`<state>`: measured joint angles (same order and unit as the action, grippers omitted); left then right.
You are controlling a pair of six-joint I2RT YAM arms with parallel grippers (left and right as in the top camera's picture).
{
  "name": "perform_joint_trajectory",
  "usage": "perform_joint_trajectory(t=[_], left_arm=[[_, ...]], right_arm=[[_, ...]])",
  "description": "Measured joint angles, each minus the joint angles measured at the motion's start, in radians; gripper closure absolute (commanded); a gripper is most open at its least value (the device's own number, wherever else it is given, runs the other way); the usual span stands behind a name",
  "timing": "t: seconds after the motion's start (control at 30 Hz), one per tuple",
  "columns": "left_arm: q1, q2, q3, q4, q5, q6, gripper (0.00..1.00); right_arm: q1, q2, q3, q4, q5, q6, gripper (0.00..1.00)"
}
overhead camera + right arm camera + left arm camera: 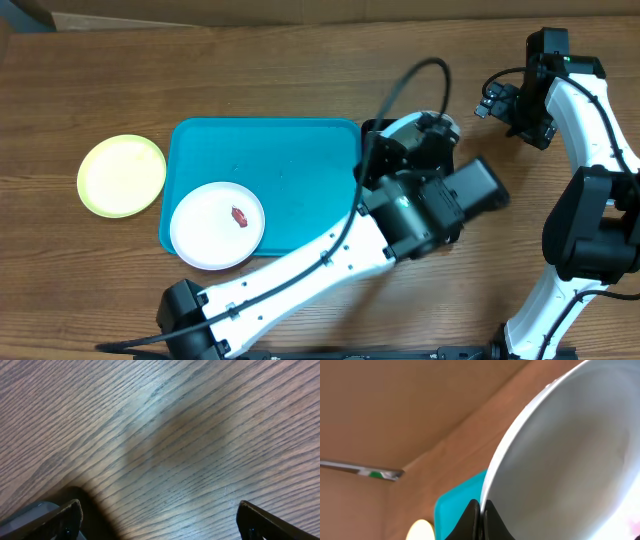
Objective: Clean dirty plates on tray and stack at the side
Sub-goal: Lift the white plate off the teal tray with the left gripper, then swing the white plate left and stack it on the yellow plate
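The yellow-green plate (420,531) is below the left gripper and to its left in the overhead view, so the left gripper will next carry the blue plate (570,450) across, lower it and let it go.
My left gripper (481,515) is shut on the rim of the pale blue plate (570,450) and holds it tilted up off the table, right of the turquoise tray (300,160). In the overhead view only a bit of this plate's rim (432,121) shows past the arm. The white plate (217,225) lies on the tray's front left with a red-brown bit (239,216) on it. The yellow-green plate (121,175) lies on the table left of the tray. My right gripper (497,100) is open and empty over bare wood (160,520) at the far right.
A corner of a black tray (372,128) shows under the left arm at the turquoise tray's right edge. The left arm crosses the table's front middle. The turquoise tray (457,502) and yellow-green plate (420,530) show in the left wrist view.
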<state>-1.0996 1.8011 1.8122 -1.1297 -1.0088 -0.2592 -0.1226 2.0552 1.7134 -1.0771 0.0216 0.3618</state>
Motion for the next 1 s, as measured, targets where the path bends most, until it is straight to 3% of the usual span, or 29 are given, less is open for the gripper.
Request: perform_joint_trajectory(t=[0.33, 0.7, 0.8, 1.0], left_arm=[[-0.092, 0.000, 0.000, 0.000, -0.172, 0.000, 0.96], [-0.084, 0.000, 0.000, 0.000, -0.201, -0.018, 0.96], [-0.061, 0.000, 0.000, 0.002, -0.137, -0.029, 0.96], [0.101, 0.000, 0.000, 0.010, 0.201, -0.064, 0.96]], right_arm=[[0.000, 0.000, 0.000, 0.000, 0.000, 0.000, 0.00], [0.000, 0.000, 0.000, 0.000, 0.000, 0.000, 0.00], [0.000, 0.000, 0.000, 0.000, 0.000, 0.000, 0.00], [0.000, 0.000, 0.000, 0.001, 0.000, 0.000, 0.00]])
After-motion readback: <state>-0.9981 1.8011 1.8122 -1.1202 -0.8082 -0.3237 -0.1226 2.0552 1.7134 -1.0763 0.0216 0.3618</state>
